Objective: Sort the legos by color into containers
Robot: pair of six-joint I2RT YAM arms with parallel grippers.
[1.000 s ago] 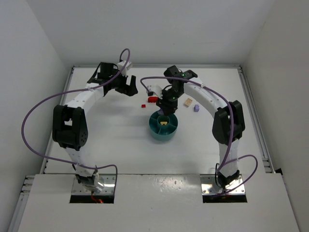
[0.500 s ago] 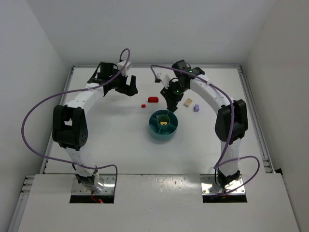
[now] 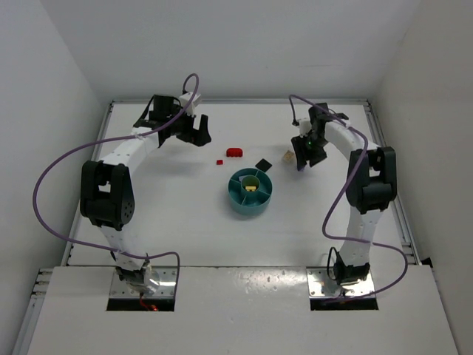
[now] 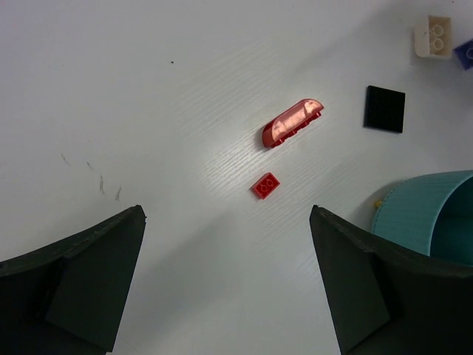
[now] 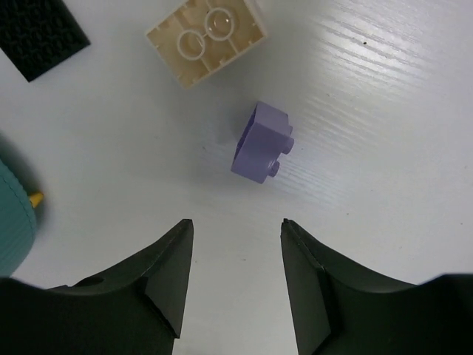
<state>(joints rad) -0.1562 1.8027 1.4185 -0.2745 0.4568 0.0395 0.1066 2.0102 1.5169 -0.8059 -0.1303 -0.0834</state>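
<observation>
The brick is just past the ends of my right gripper's fingers, in line with the gap between them. I will lower my right gripper onto the lavender brick (image 5: 262,143) with a finger on each side, and close it.
The teal dish (image 3: 238,194) stands mid-table with a yellow brick (image 3: 252,188) in its round centre cup. Behind it lie a red curved piece (image 3: 234,152), a small red brick (image 3: 219,161), a black tile (image 3: 261,163) and a tan brick (image 3: 287,154). My right gripper (image 5: 236,222) is open and empty just short of a lavender brick (image 5: 262,143), with the tan brick (image 5: 208,33) beyond; in the top view this gripper (image 3: 303,160) hides the lavender brick. My left gripper (image 4: 227,214) is open and empty above the table, short of the small red brick (image 4: 265,185) and the red curved piece (image 4: 293,123).
The left wrist view also shows the black tile (image 4: 384,109), the tan brick (image 4: 433,35) and the dish wall (image 4: 421,214) at right. The right wrist view shows the black tile (image 5: 37,29) and the dish edge (image 5: 11,214) at left. White walls enclose the table.
My right arm has swung from above the far side of the dish out to the right, over the lavender brick. The black tile now shows on the table. The left arm has not moved.
</observation>
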